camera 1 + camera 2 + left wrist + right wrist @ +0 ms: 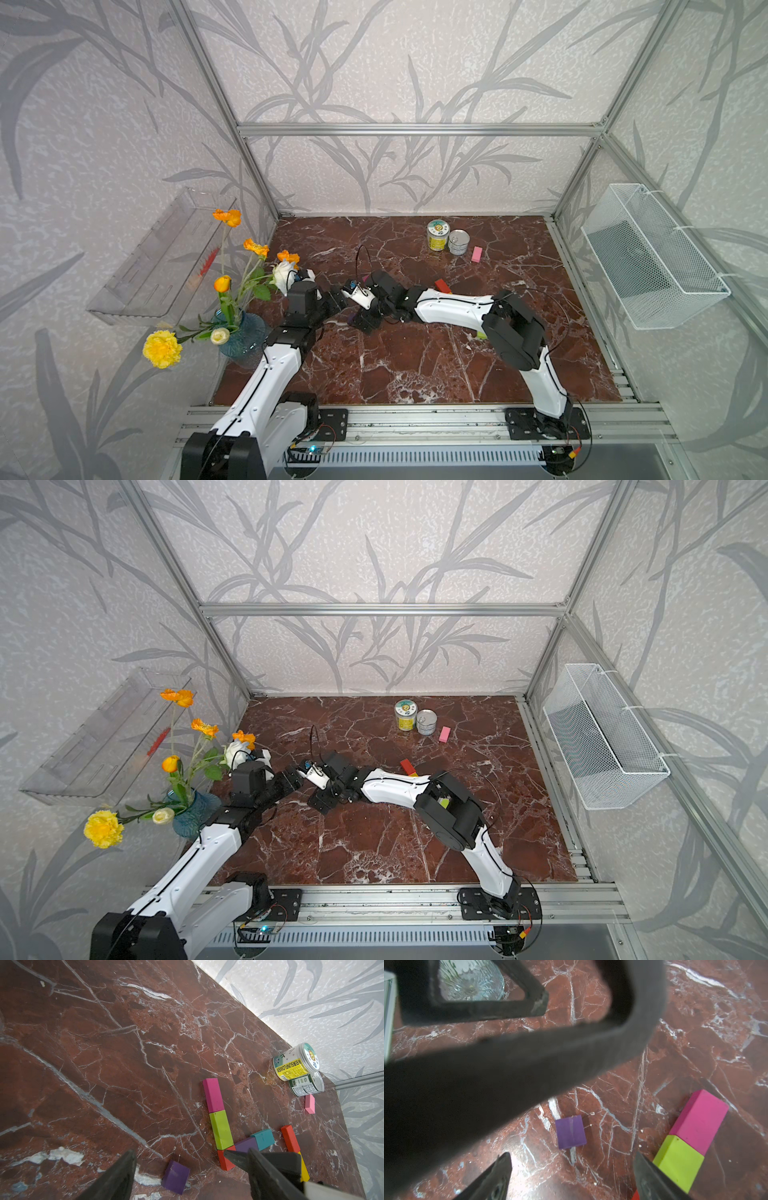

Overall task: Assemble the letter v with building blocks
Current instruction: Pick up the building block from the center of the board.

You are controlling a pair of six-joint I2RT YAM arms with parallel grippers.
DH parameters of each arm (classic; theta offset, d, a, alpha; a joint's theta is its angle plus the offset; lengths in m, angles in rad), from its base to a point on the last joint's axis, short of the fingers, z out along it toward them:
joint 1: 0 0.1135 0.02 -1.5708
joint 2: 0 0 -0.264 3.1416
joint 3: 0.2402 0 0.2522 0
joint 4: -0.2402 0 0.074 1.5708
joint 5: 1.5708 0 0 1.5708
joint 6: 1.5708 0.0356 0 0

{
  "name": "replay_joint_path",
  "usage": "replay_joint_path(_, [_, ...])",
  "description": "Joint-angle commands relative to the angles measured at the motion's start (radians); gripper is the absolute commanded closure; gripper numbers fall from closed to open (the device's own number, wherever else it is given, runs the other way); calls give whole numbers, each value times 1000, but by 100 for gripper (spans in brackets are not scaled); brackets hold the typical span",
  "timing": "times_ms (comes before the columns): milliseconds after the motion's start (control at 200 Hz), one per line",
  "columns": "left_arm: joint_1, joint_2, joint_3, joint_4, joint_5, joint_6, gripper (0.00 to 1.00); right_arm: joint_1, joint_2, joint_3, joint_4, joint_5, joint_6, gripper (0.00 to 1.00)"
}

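My open right gripper comes down onto the loose purple cube [571, 1132] next, one finger down each side of the cube. Bare marble surrounds the cube and leaves both fingers room.
In the left wrist view two rows of building blocks meet at a red corner block [225, 1160]. One row is magenta [213, 1095] and lime green [221, 1129]. The other is purple [246, 1144] and teal [264, 1138]. A loose purple cube [176, 1174] lies on the marble between the fingers of my open left gripper [191, 1153]. My right gripper [572, 1157] is open too and hovers just above the same cube [571, 1132]. In both top views the two grippers crowd together at mid-table [349, 307] and hide most of the blocks.
A long red block [290, 1140] and a yellow one [304, 1169] lie beside the rows. A pink block [477, 254] sits by two tin cans [437, 235] at the back. A glass vase of flowers [243, 332] stands at the left edge. A wire basket [652, 257] hangs on the right wall.
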Motion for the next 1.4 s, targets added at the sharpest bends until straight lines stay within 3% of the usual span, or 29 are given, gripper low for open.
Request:
replay_joint_path(0, [4, -8, -4, 41, 12, -16, 18, 9, 47, 22, -21, -14, -7, 11])
replay_joint_path(360, [4, 22, 5, 51, 21, -18, 17, 38, 127, 80, -50, -16, -43, 13])
replay_joint_path(685, [3, 26, 4, 46, 22, -16, 17, 56, 215, 191, -183, 58, -73, 17])
replay_joint_path(925, [3, 23, -10, 43, 14, -16, 18, 55, 216, 158, -176, 71, -60, 23])
replay_joint_path(1395, [4, 16, -19, 37, 8, -13, 17, 56, 196, 72, -85, -1, -94, 54])
